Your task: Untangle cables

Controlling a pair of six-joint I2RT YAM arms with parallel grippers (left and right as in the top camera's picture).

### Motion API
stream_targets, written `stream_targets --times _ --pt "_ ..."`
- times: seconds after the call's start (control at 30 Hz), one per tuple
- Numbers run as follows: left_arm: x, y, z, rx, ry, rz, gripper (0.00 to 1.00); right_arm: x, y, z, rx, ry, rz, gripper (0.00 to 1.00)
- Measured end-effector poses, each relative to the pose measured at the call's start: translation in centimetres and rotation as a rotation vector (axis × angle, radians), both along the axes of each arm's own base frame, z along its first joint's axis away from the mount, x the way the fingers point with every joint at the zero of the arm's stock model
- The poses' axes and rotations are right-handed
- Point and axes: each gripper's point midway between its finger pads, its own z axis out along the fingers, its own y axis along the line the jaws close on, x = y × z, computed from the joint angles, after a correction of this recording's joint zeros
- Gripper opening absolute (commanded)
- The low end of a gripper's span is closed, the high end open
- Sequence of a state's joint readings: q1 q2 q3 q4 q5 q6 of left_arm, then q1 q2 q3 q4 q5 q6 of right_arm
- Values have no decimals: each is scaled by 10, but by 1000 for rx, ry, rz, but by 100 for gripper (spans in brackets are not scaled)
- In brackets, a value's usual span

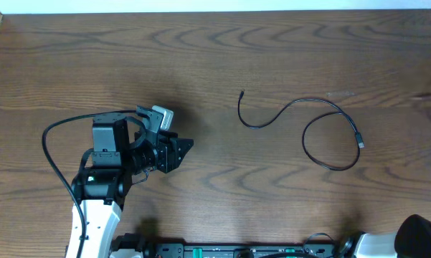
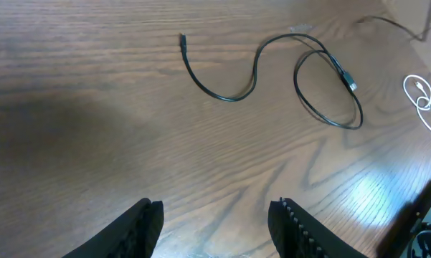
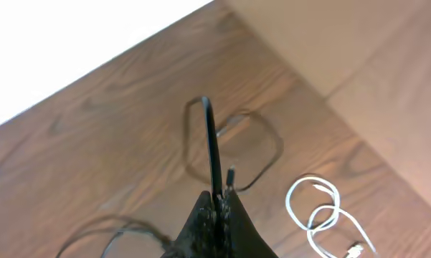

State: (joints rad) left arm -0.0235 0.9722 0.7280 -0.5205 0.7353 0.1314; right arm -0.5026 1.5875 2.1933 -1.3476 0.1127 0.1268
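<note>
My right gripper will next lower toward the wood beside the white cable, below and to the right in its wrist view, and let go above the table, away from the further cord.
A thin black cable (image 1: 301,115) lies in an S-curve with one loop on the wooden table, right of centre. It also shows in the left wrist view (image 2: 301,79). My left gripper (image 2: 215,208) is open and empty, well above bare wood, well short of that cable; in the overhead view it (image 1: 181,146) sits at the left. My right gripper (image 3: 221,204) is shut on another black cable (image 3: 209,140), which rises straight out of the jaws. A white cable (image 3: 319,211) lies coiled in loose loops to its right, also seen in the left wrist view (image 2: 424,100).
The right arm's base (image 1: 419,236) is at the bottom right corner. A further black cord (image 3: 104,233) loops at the lower left of the right wrist view. The table's far edge (image 1: 215,13) meets a white surface. A lighter panel (image 3: 358,50) borders the table.
</note>
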Motion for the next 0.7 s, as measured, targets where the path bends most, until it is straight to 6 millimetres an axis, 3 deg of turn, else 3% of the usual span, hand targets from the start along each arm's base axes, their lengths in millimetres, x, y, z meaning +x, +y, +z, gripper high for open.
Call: stream_targets --times 0.1,0.23,0.7 --pt "0 0 0 0 0 0 53 -10 -15 2 -1 -7 -51 1" --pt "0 0 0 0 0 0 53 -10 -25 -4 15 4 -80 1" --pt "4 0 4 0 -26 0 53 51 -78 -80 84 91 -178 1"
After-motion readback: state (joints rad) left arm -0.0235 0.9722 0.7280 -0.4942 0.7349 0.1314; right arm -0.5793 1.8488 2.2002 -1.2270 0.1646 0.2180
